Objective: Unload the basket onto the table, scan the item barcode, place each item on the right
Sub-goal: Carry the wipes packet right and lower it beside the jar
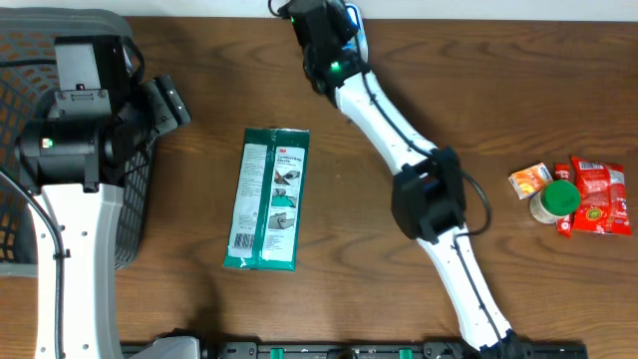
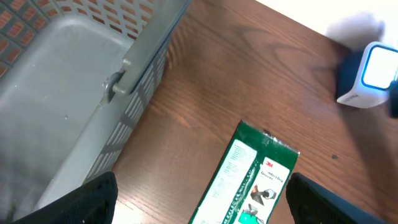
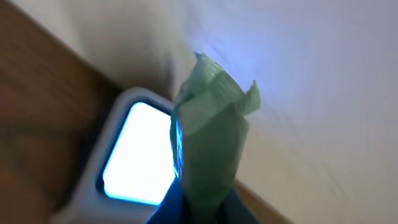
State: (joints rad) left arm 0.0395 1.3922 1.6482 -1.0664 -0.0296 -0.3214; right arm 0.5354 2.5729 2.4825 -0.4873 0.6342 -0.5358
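Note:
The robot's right gripper should next swing away from the scanner (image 1: 356, 40), then move back and down beside the orange packet, where there is room for the pale green packet (image 3: 211, 137).
My right gripper (image 3: 202, 208) is shut on a pale green packet (image 3: 211, 137), which stands up out of the jaws right beside the lit window of the scanner (image 3: 140, 152). From overhead, that gripper (image 1: 324, 30) is at the table's far edge next to the white scanner (image 1: 356, 40); the packet is hidden there. My left gripper (image 2: 199, 202) hangs open above the table with nothing in it, next to the basket (image 2: 74, 93). A green 3M gloves pack (image 2: 249, 180) lies flat below it.
The grey mesh basket (image 1: 20, 40) fills the left end of the table under the left arm. The gloves pack (image 1: 267, 199) lies mid-table. At the right edge sit a red packet (image 1: 598, 196), a green-lidded jar (image 1: 554, 199) and an orange packet (image 1: 528, 179).

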